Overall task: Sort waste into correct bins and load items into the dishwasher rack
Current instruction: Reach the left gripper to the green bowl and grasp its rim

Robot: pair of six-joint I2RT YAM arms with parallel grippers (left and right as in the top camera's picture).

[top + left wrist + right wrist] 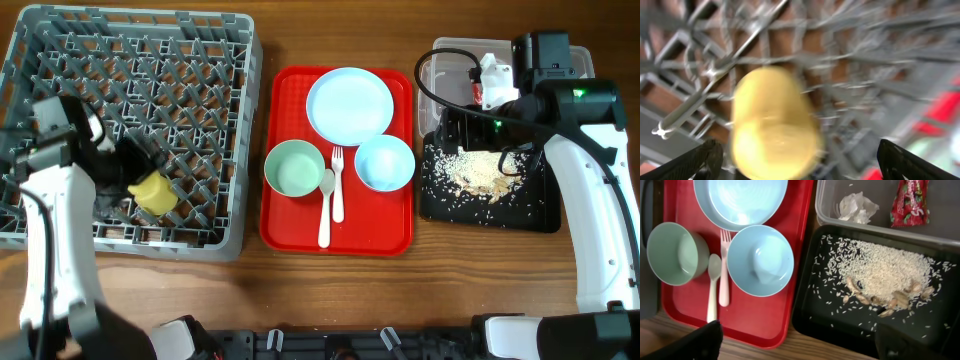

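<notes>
The yellow cup (153, 193) is already in the rack. My left gripper swings over the red tray next and comes down onto the green bowl's rim by the spoon (326, 205).
The yellow cup (153, 193) lies in the grey dishwasher rack (190, 60), near its front. It shows blurred in the left wrist view (772, 125). My left gripper (135, 165) is open just over the cup, its fingers (800, 167) spread wider than the cup. The light blue plate (350, 105), green bowl (294, 168), blue bowl (384, 163), fork (338, 185) and spoon (326, 205) sit on the red tray (290, 225). My right gripper (457, 128) is open and empty (800, 347) above the black tray (530, 210), which holds rice crumbs (885, 270). The clear tub (450, 55) holds white paper (856, 207) and the red wrapper (910, 202).
The red tray stands between the rack and the two bins. The clear tub is behind the black tray at the right. Bare wooden table (320, 290) runs along the front. My right arm's cable hangs over the tub.
</notes>
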